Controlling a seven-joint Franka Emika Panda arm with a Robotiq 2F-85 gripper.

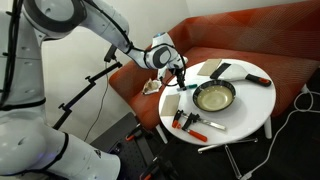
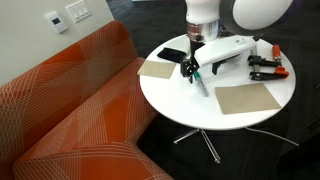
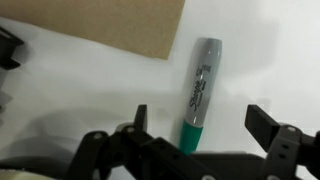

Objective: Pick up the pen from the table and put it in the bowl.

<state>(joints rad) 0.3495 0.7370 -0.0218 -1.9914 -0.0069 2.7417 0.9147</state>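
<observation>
The robot's gripper will next go down around the pen's body [image 2: 199, 80] [image 3: 194, 118] beside its green end and close there, since its open fingers are already on either side of the pen.
The pen [image 3: 200, 85] lies flat on the white table [image 3: 80, 90], with a grey barrel and a green end. In the wrist view my gripper [image 3: 200, 125] is open, its two dark fingers straddling the pen's green end without touching it. In an exterior view the gripper [image 2: 188, 70] hangs low over the table [image 2: 170, 100], and the pen [image 2: 200, 86] lies just beneath it. The bowl [image 1: 213, 97], dark-rimmed and cream inside, sits mid-table beside the gripper [image 1: 180, 76]. It is empty.
A tan card [image 3: 110, 25] lies just beyond the pen; it also shows in an exterior view [image 2: 157, 69], along with another tan card [image 2: 245, 98]. Red-and-black tools [image 2: 265, 66] lie on the table. An orange sofa [image 2: 70, 110] stands beside it.
</observation>
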